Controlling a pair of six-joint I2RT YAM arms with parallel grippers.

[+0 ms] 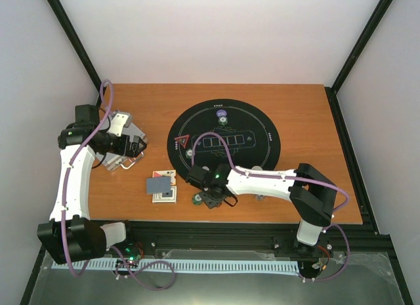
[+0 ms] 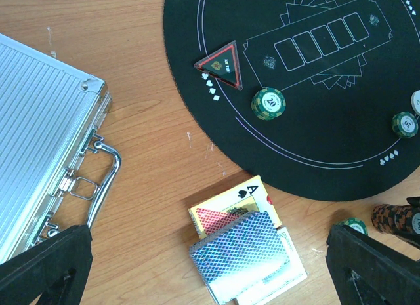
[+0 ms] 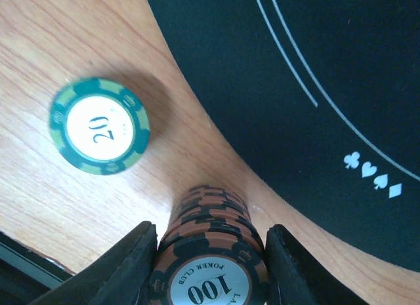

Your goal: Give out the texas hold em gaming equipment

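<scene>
My right gripper moves up, outward over the mat, then down beside the triangular marker next to release brown chips, since only green ones stand there.
My right gripper (image 3: 211,243) is shut on a stack of brown 100 chips (image 3: 211,220) standing on the wood just off the black mat's near edge; in the top view it (image 1: 211,197) is in front of the mat. A stack of green 20 chips stands to the left of it. A grey-backed deck of cards (image 2: 241,252) lies on a yellow ace-of-spades card box (image 2: 226,210) between the arms. My left gripper (image 2: 207,231) is wide open and empty, hovering above the deck, beside the silver case in the top view (image 1: 136,147). A green chip stack (image 2: 268,103), another green chip (image 2: 405,124) and a white disc (image 2: 416,101) sit on the mat.
The large round black mat (image 1: 256,131) covers the table's middle, with a triangular marker (image 2: 222,65) near its left edge and a purple chip (image 1: 221,113) at its far side. The silver aluminium case (image 2: 39,147) with its handle (image 2: 98,180) lies at the left.
</scene>
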